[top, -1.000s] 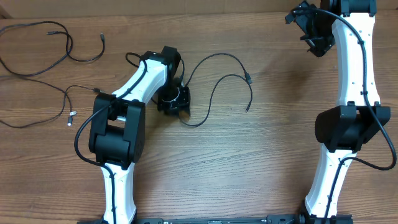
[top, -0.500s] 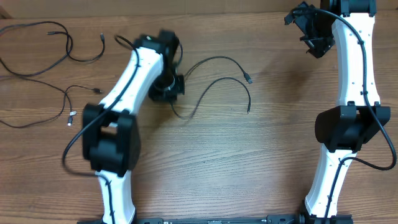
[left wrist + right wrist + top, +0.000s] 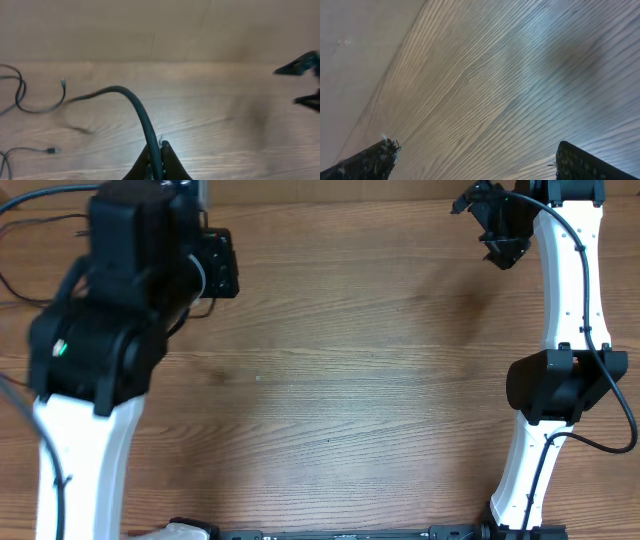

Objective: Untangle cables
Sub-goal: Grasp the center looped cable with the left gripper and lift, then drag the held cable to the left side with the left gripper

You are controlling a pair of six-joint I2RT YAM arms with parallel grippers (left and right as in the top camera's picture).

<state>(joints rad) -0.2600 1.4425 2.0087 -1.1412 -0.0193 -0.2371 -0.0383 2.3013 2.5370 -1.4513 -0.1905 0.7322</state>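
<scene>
Next, my left gripper will swing the raised cable back and down to the cable-strewn tabletop and release it, since that lies below, to its left in the overhead view.
In the left wrist view my left gripper [image 3: 156, 162] is shut on a thin black cable [image 3: 131, 98]. The cable rises from the jaws, arcs left and trails down blurred toward the wooden table. Two more thin black cables lie at the left: one looped with a small plug [image 3: 22, 102], one with a plug at the lower left [image 3: 35, 149]. In the overhead view the left gripper [image 3: 216, 266] is raised high at the upper left and the arm hides most of the cables; a bit of cable shows at the left edge [image 3: 10, 288]. My right gripper [image 3: 495, 225] is open and empty at the far right.
The raised left arm [image 3: 95, 350] fills the left of the overhead view. The right arm [image 3: 565, 370] stands along the right side. The table's far edge meets a wall at the top [image 3: 160, 30]. The right gripper's tips show at the right of the left wrist view [image 3: 305, 80].
The left arm has swung up and to the left with the cable in its jaws. The cable that lay in the table's middle is gone from there. The right arm has stayed put.
</scene>
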